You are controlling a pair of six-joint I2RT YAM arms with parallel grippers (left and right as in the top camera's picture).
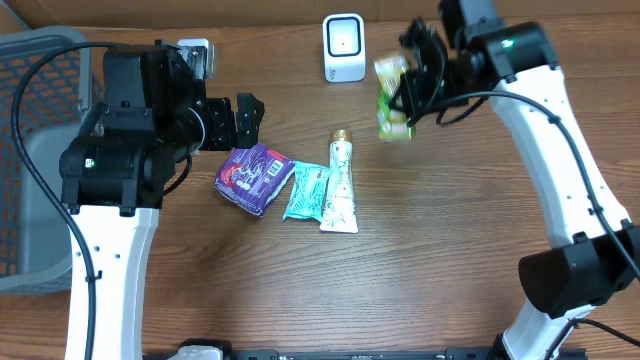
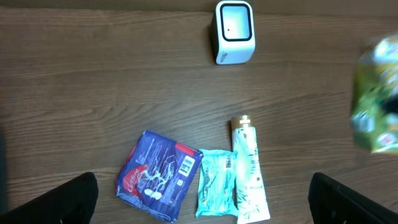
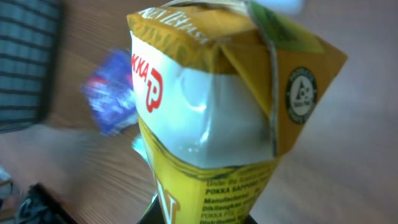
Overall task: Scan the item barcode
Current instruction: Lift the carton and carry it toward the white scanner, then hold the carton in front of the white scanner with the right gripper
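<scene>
Next, my right gripper passes the carton (image 1: 392, 98) over the scanner, then moves down onto the bare tabletop, which lies below it, to its right in the overhead view.
A yellow and green drink carton (image 1: 392, 98) hangs in the air just right of the white barcode scanner (image 1: 343, 47), held by my right gripper (image 1: 424, 84), which is shut on it. The right wrist view is filled by the carton (image 3: 217, 112), its lower end wedged between the dark jaws of that gripper (image 3: 199, 218). At the right edge of the left wrist view the carton (image 2: 376, 102) shows as a blur, with the scanner (image 2: 234, 31) at the top. My left gripper (image 1: 248, 120) (image 2: 208, 199) stands open and holds nothing, above the packets.
On the table lie a purple packet (image 1: 253, 178) (image 2: 160, 176), a teal packet (image 1: 306, 190) (image 2: 216, 183) and a white tube (image 1: 340, 185) (image 2: 249, 171), side by side. A grey basket (image 1: 30, 150) stands at the left edge.
</scene>
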